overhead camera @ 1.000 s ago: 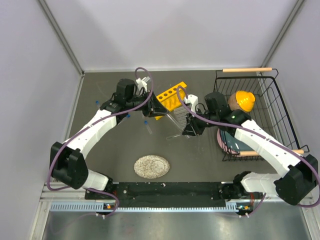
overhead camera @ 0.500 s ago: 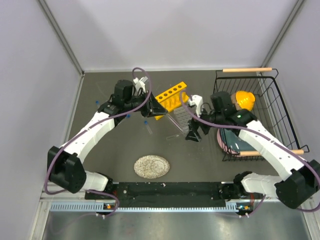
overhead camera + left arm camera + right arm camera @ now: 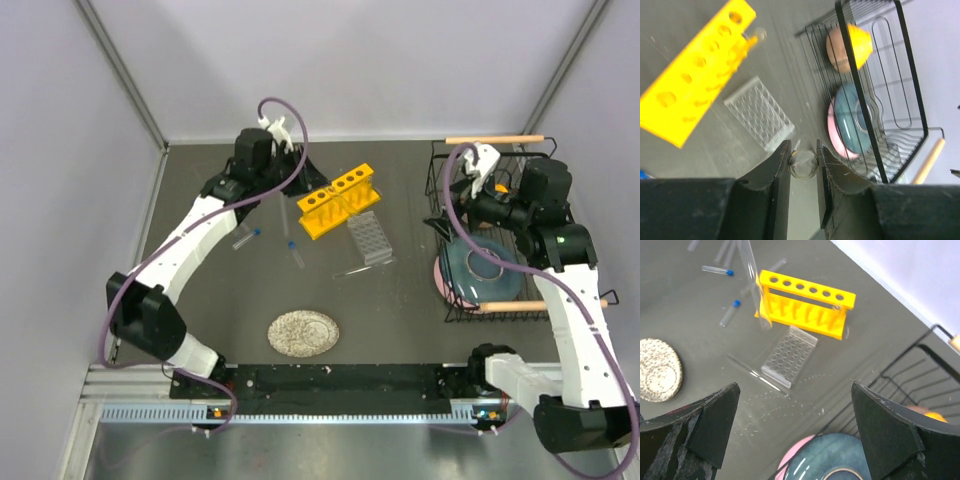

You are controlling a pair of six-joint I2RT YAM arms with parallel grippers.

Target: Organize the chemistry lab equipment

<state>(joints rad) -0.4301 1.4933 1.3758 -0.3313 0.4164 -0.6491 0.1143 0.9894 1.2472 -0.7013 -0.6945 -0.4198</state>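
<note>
The robot's left gripper needs to move across and down next onto the yellow rack's peg beside the racked tube, because that peg is below the gripper, to its right in the top view.
The yellow test-tube rack [image 3: 340, 200] stands mid-table, also in the right wrist view [image 3: 807, 302] and the left wrist view [image 3: 695, 75]. The small clear gridded rack [image 3: 368, 238] lies flat just in front of it. My left gripper [image 3: 298, 165] hovers behind the yellow rack's left end, shut on a clear glass tube [image 3: 803, 164] seen end-on between its fingers; that tube [image 3: 752, 282] hangs tilted. A thin glass tube [image 3: 757, 372] lies by the gridded rack. Two blue-capped vials [image 3: 245, 237] [image 3: 295, 250] lie to the left. My right gripper [image 3: 465, 205] is open and empty over the basket.
The black wire basket [image 3: 535, 170] at the right holds a teal bowl [image 3: 840, 460] on a pink one and a yellow-orange bowl [image 3: 850, 45]. A speckled grey plate [image 3: 303, 333] lies near the front. More tubes [image 3: 722, 250] lie at the back left.
My right gripper opened by the clear gridded rack and drew back to the right, above the basket. My left gripper moved a little back, still shut on its tube.
</note>
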